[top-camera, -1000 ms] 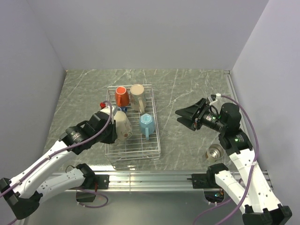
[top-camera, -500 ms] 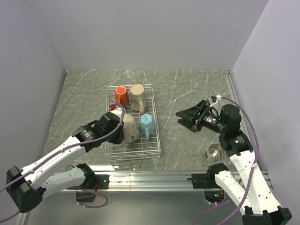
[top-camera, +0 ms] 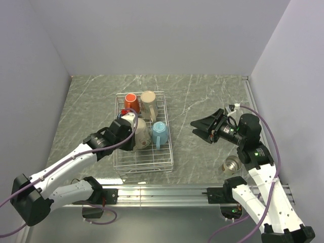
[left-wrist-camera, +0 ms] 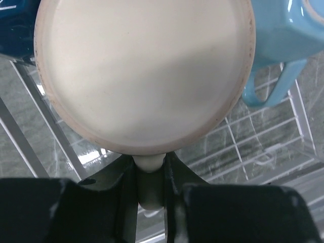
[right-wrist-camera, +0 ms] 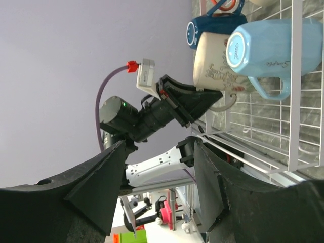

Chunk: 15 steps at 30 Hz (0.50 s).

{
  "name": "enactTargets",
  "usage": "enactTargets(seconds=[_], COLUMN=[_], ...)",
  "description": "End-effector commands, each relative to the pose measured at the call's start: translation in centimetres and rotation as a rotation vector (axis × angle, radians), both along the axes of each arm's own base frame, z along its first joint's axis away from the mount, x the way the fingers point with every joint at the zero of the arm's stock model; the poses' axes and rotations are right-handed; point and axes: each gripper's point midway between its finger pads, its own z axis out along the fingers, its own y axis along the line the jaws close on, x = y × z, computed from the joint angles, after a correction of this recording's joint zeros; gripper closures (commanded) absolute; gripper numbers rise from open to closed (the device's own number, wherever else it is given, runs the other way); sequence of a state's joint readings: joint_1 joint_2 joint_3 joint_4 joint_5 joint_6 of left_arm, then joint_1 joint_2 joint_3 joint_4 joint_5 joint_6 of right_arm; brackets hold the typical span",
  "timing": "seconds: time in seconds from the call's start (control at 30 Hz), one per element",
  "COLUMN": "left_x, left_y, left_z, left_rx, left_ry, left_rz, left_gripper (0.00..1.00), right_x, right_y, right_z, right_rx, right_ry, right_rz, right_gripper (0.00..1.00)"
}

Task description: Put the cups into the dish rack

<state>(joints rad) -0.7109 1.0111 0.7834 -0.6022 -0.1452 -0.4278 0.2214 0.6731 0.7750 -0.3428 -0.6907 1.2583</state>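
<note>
The cream cup still sticks out nearer than the light blue cup, so my left gripper will next push the cream cup outward, toward the tall beige cup, and open.
The white wire dish rack (top-camera: 152,161) holds an orange-red cup (top-camera: 130,103), a tall beige cup (top-camera: 148,104) and a light blue cup (top-camera: 159,132). A dark blue cup (top-camera: 120,116) shows only a sliver behind my left arm. My left gripper (top-camera: 132,133) is shut on the handle (left-wrist-camera: 150,174) of the cream cup (top-camera: 141,134), which it holds in the rack between the dark blue cup (left-wrist-camera: 15,30) and the light blue cup (left-wrist-camera: 283,40). My right gripper (top-camera: 199,127) is open and empty, right of the rack. The metallic cup (top-camera: 232,164) stands on the table.
The right wrist view looks sideways at the rack (right-wrist-camera: 298,101), the light blue cup (right-wrist-camera: 263,48), the cream cup (right-wrist-camera: 217,68) and the left gripper (right-wrist-camera: 190,104). Grey walls close the table on three sides. A metal rail (top-camera: 162,193) runs along the near edge.
My left gripper has moved a little right and down with the cream cup, into place beside the light blue cup. The right arm has barely moved.
</note>
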Motion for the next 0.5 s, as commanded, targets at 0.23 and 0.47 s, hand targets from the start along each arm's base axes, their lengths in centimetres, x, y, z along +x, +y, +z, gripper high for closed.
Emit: enactTargets(seconds=[0.23,0.47], left_x=[4.3,4.9], left_y=[-1.5,-2.1], left_z=[0.5,-0.1], left_rx=[-0.061,-0.061], left_ry=[-0.085,-0.060], left_rz=[0.005,0.014], left_gripper=[1.00,0.80], right_x=[-0.2,-0.2], right_y=[-0.6,-1.5], right_z=[-0.1,-1.0], right_rx=[-0.026,-0.129], right_ry=[-0.017,-0.028], right_rz=[-0.031,-0.060], right_gripper=[0.37,0.37])
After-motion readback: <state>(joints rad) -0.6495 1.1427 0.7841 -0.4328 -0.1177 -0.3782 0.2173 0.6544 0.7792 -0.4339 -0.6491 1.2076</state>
